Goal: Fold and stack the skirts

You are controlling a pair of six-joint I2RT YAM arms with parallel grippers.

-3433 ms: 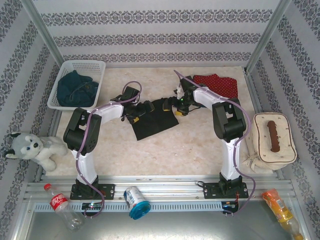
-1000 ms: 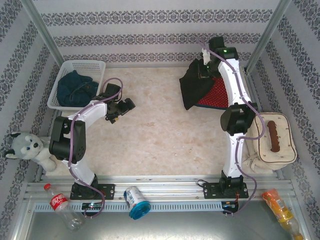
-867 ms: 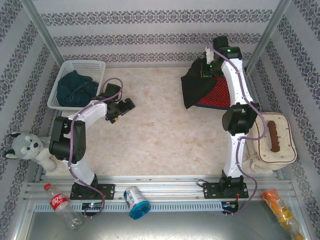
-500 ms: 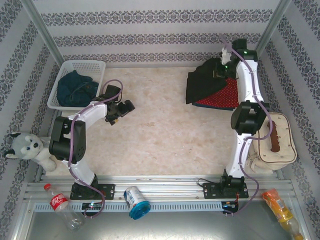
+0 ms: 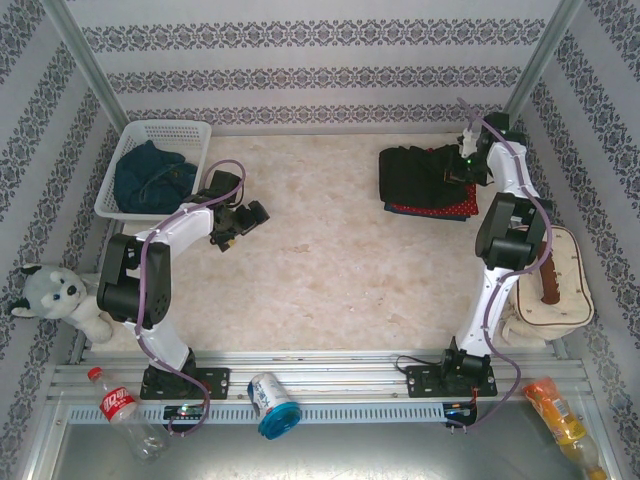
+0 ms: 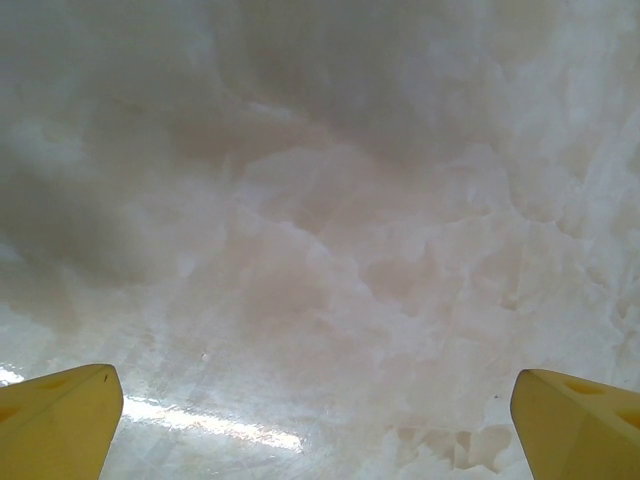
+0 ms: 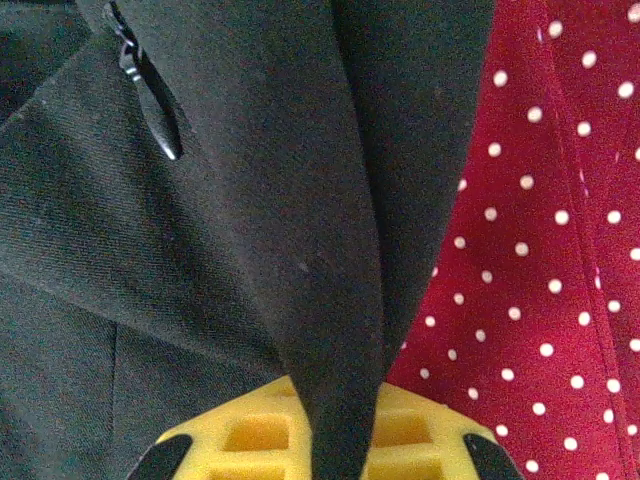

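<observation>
The red skirt's uncovered edge (image 5: 470, 202) (image 7: 530, 260) lies beside and below the right gripper, so the gripper should go sideways over it, lower the black skirt's fold and let the fold go.
The plain black skirt (image 5: 415, 172) lies folded on top of the red polka-dot skirt (image 5: 440, 209) at the table's back right, with red edges showing below and to the right. My right gripper (image 5: 463, 166) sits at the stack's right side. In the right wrist view it (image 7: 345, 440) is shut on a fold of the black skirt (image 7: 250, 200), with the red skirt (image 7: 540, 250) beside it. A dark blue denim skirt (image 5: 150, 175) lies bunched in the basket. My left gripper (image 5: 245, 220) hovers open over bare table, its yellow fingertips (image 6: 60, 420) wide apart with nothing between them.
The white mesh basket (image 5: 165, 127) stands at the back left. A plush husky (image 5: 60, 295) lies off the left edge and a cream bag (image 5: 545, 275) off the right. A bottle (image 5: 120, 410), a can (image 5: 272, 400) and an orange bottle (image 5: 560, 410) lie along the near rail.
My right arm has carried the hanging black skirt rightward and drawn it over the red skirt. The left arm has moved left.
</observation>
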